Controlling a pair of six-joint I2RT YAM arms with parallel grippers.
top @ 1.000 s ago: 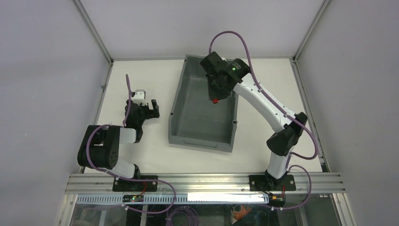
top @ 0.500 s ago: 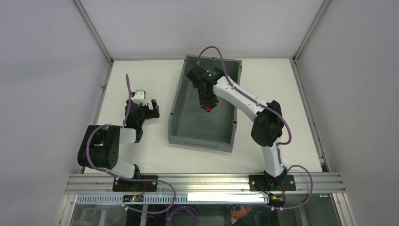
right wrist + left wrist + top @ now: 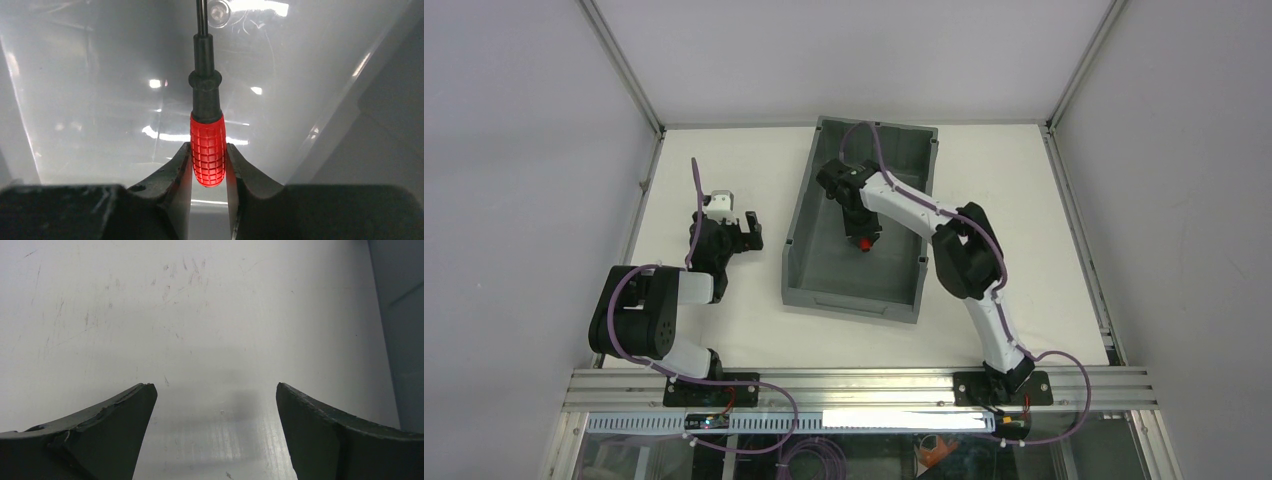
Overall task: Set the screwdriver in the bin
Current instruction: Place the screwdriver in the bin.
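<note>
The right gripper stays low inside the bin (image 3: 824, 200) next and spreads its fingers to release the screwdriver onto the bin's bottom below, since the bin's sides already surround it.
The grey bin (image 3: 824, 200) stands on the white table at the centre back. My right gripper (image 3: 865, 238) reaches down inside it and is shut on the screwdriver (image 3: 865, 243). In the right wrist view the gripper (image 3: 208, 152) clamps the red gridded handle (image 3: 208, 155) between both fingers, and the black shaft points away toward the bin's floor (image 3: 100, 110). My left gripper (image 3: 742, 226) rests low over the table left of the bin. In the left wrist view it (image 3: 215, 390) is open and empty over bare scratched table.
The bin's outer wall (image 3: 400, 330) shows at the right edge of the left wrist view. Metal frame posts and grey walls enclose the table on the left, right and back. A purple cable loops above the right arm.
My right gripper has moved left and down into the bin with the screwdriver, toward its front. The right arm has folded in. The left arm has not moved.
</note>
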